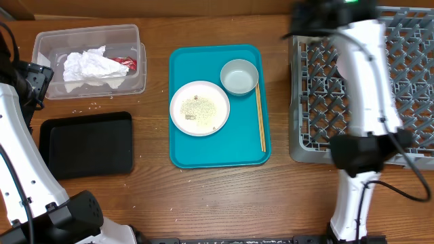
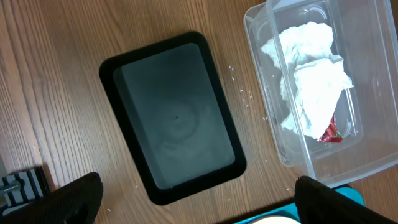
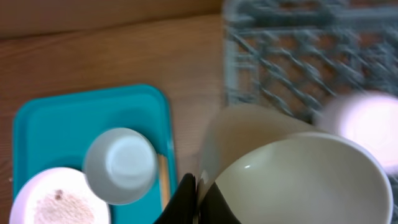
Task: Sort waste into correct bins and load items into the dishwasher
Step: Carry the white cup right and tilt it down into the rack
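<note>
Next I will move my right gripper back and down with a sideways tilt to the rack's bare wires beside the pale dish, as those pegs stand free for the white cup (image 3: 305, 180).
My right gripper (image 3: 198, 186) is shut on the rim of a white cup (image 3: 305, 180), held beside the grey dish rack (image 3: 298, 56); the overhead view shows that arm over the rack's (image 1: 407, 88) left part. On the teal tray (image 1: 218, 152) sit a plate (image 1: 199, 108) with rice on it, a small grey bowl (image 1: 239, 76) and chopsticks (image 1: 260, 118). The clear tub (image 1: 85, 28) holds a crumpled napkin (image 1: 91, 68) and a red wrapper (image 1: 125, 63). My left gripper (image 2: 199, 205) hangs open and empty near the black tray (image 2: 177, 115).
Loose rice grains (image 1: 95, 105) lie on the wooden table between the tub and the black tray (image 1: 87, 144). The right arm's base (image 1: 359, 196) stands in front of the rack. The left arm (image 1: 20, 156) runs along the table's left edge.
</note>
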Robot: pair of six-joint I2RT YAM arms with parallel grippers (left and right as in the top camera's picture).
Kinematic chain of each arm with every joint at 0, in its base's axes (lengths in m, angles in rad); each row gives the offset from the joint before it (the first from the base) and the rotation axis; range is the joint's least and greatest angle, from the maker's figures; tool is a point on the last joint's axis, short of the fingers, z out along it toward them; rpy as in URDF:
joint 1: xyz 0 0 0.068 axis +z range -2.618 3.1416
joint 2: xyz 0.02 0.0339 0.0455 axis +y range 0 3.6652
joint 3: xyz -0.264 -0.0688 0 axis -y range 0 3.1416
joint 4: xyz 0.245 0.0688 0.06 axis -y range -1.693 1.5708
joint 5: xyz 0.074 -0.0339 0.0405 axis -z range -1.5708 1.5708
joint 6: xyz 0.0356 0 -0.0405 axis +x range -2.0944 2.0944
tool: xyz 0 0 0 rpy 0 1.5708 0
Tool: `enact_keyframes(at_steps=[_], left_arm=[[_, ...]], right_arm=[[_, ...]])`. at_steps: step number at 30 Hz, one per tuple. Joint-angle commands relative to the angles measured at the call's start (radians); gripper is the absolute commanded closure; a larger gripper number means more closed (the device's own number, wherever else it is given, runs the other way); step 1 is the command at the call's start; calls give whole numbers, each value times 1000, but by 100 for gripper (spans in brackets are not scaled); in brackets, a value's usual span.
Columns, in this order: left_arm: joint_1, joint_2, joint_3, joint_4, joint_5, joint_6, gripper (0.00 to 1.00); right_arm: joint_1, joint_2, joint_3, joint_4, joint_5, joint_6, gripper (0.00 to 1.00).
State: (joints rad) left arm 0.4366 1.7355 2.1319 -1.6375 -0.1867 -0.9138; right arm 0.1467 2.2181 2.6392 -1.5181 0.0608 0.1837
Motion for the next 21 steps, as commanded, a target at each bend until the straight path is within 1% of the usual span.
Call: enact_keyframes(at_steps=[1, 4, 9, 11, 16, 21], left_arm=[[2, 6, -5, 0, -3, 9, 0], [2, 6, -5, 0, -3, 9, 0], [2, 6, -5, 0, -3, 9, 0], [2, 6, -5, 0, -3, 9, 0], [2, 6, -5, 0, -3, 9, 0], [2, 6, -5, 0, -3, 9, 0]], right_arm=[[-121, -33, 19, -89, -113, 4, 96], [-239, -32, -10, -168, -212, 0, 96], [-403, -32, -114, -170, -346, -13, 96], [-459, -32, -160, -164, -451, -60, 96], [-585, -32, -262, -164, -810, -270, 96], [-677, -32, -381, -161, -1144, -430, 96]])
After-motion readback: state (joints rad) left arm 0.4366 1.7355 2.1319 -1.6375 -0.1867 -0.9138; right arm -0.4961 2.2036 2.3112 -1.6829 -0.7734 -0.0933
